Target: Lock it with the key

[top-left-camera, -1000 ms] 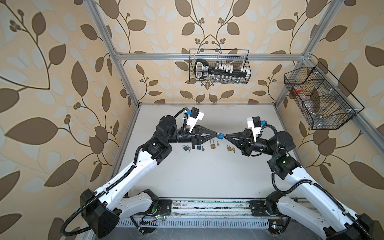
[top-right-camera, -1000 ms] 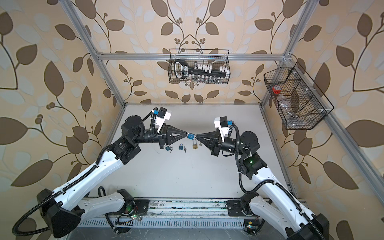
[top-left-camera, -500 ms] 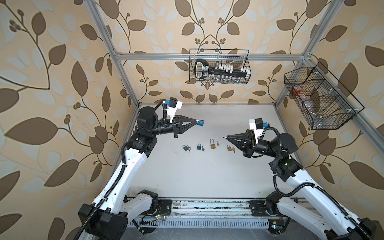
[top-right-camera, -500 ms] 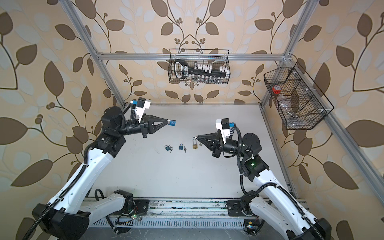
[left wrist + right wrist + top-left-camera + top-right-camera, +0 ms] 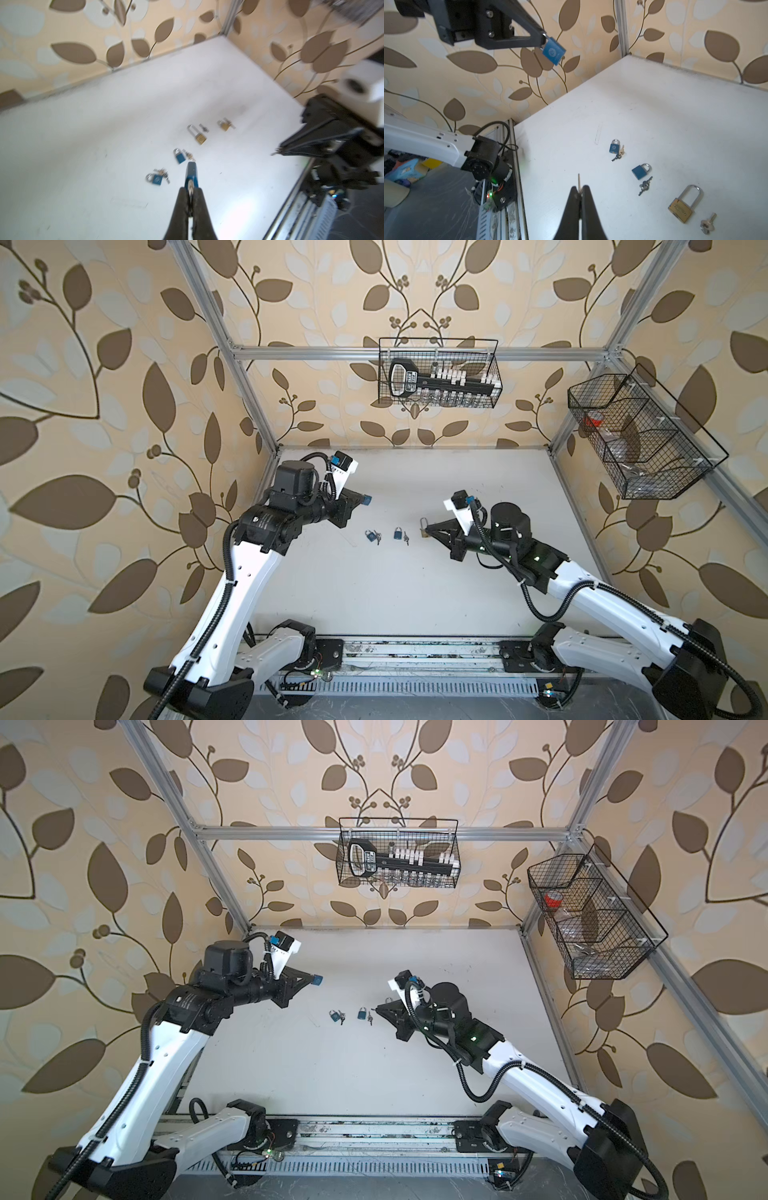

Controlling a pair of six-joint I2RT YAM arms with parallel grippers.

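The bare tabletop beside the lying blue padlocks is empty, so my left gripper will next tip down, lower the small blue padlock (image 5: 367, 499) there and release the shackle.
My left gripper (image 5: 360, 498) (image 5: 190, 190) is shut on the shackle end of a small blue padlock (image 5: 367, 499) (image 5: 191, 172) (image 5: 554, 51), held in the air over the table's left side. My right gripper (image 5: 428, 526) (image 5: 579, 190) is shut on a thin key (image 5: 579, 180), whose blade sticks out past the fingertips. It hovers well above the table, near its middle, well apart from the held padlock. In both top views the key is too small to make out.
On the white table (image 5: 415, 593) between the arms lie two blue padlocks (image 5: 614, 147) (image 5: 640, 171) with keys (image 5: 645, 185), a long-shackle brass padlock (image 5: 680, 208) with a key (image 5: 707, 224), and a small brass padlock (image 5: 224, 125). Wire baskets (image 5: 438, 373) (image 5: 640, 435) hang on the walls.
A second ago the two gripper tips met over the middle of the table. Now the left arm has drawn back left with the padlock and the right arm has gone down with the key.
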